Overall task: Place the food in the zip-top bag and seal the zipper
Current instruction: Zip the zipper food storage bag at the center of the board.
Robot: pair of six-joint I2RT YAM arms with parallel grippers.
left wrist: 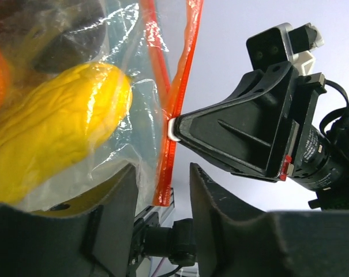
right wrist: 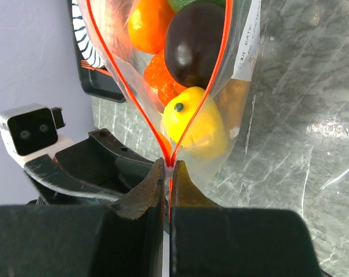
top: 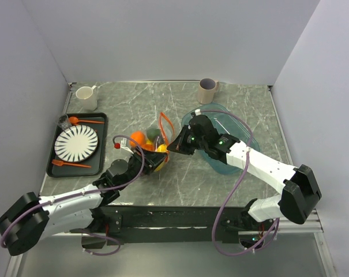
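My right gripper will next pull the slider outward along the zipper's sides to the zipper's far end (top: 161, 115) and let go of it there, because the zipper's sides are still open above the fruit.
The clear zip-top bag (top: 149, 143) lies mid-table with the food in it: a yellow lemon (right wrist: 197, 124), a dark plum (right wrist: 194, 43), an orange (right wrist: 148, 23) and a long yellow piece (left wrist: 59, 127). Its orange-red zipper (right wrist: 223, 69) gapes wide above the fruit and closes to a point at the near end. My right gripper (right wrist: 169, 165) is shut on the small white slider (left wrist: 172, 128) at that point. My left gripper (left wrist: 162, 170) is open, its fingers (left wrist: 113, 213) either side of the strip's end and the bag corner (left wrist: 162, 190). From above, the two grippers (top: 173, 148) meet at the bag's near right corner.
A translucent teal bowl (top: 211, 109) sits under my right arm. A black tray (top: 99, 151) at the left holds a striped plate (top: 76, 143), an orange spoon (top: 85, 121) and fork (top: 70, 164). A white cup (top: 86, 97) and a beige mug (top: 207, 90) stand at the back.
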